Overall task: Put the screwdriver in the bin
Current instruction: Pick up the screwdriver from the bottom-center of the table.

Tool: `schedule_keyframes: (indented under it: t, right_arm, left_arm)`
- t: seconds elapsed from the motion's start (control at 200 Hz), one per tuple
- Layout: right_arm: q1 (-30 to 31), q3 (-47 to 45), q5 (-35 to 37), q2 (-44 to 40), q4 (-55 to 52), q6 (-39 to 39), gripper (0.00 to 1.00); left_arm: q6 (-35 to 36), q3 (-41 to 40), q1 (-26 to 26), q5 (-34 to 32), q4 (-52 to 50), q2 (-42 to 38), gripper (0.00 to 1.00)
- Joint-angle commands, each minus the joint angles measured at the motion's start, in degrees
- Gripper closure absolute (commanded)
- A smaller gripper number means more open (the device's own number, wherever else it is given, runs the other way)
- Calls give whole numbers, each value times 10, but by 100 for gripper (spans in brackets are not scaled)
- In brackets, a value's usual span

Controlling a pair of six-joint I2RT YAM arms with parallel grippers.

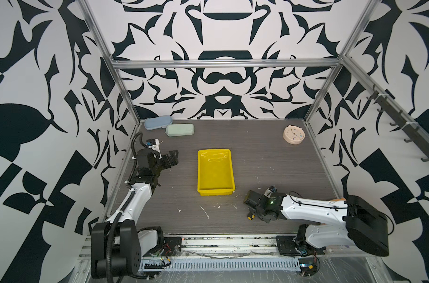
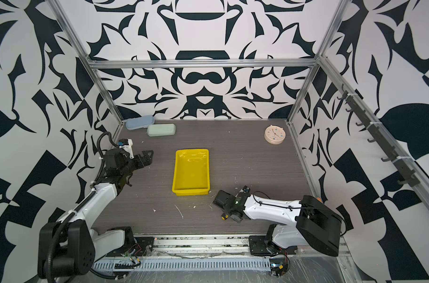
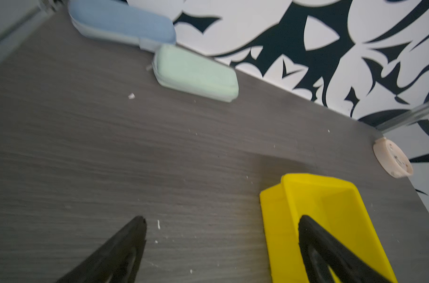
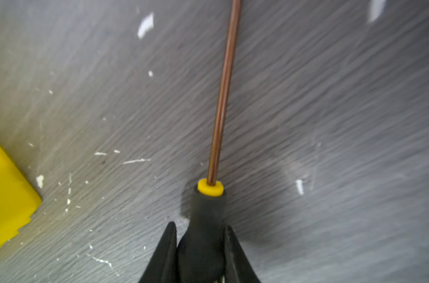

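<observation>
My right gripper is holding the screwdriver's handle and needs to lift it over the bin's raised side, then lower and release it inside, since the bin's empty bottom lies outward of my gripper behind that side.
The screwdriver (image 4: 208, 208) has a black handle with a yellow collar and a thin brown shaft (image 4: 223, 98) running away over the grey tabletop. My right gripper (image 4: 200, 229) is shut on the handle, one finger on each side. In both top views only the yellow butt end (image 1: 251, 216) (image 2: 224, 216) shows below the right wrist, low over the table to the right of the bin's near corner. The yellow bin (image 1: 199, 171) (image 2: 174, 171) (image 4: 5, 196) stands mid-table with nothing in it. My left gripper (image 3: 222, 220) (image 1: 173, 156) hangs open left of the bin (image 3: 274, 220), holding nothing.
A pale blue case (image 1: 158, 122) and a pale green case (image 1: 180, 129) lie at the back left. A small beige clock (image 1: 293, 134) sits at the back right. White flecks dot the tabletop. Metal frame rails border the table.
</observation>
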Motion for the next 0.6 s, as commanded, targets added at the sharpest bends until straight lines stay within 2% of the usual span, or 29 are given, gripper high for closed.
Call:
schedule_keyframes:
  t: [0.0, 0.17, 0.29, 0.48, 0.595]
  right_arm:
    - [2, 56, 76, -29, -71, -15, 75]
    - [2, 122, 176, -55, -127, -56, 77]
    - [1, 182, 230, -31, -107, -133, 76]
    - [0, 352, 252, 117, -61, -294, 76]
    - [-9, 476, 210, 233, -61, -359, 76]
  left_arm:
    - [-11, 39, -1, 67, -38, 32, 1]
    - [-10, 48, -1, 107, -37, 59, 1]
    - [-11, 44, -1, 103, -35, 52, 1]
    - [-14, 38, -1, 106, -32, 42, 1]
    - [-15, 32, -1, 128, -24, 42, 1]
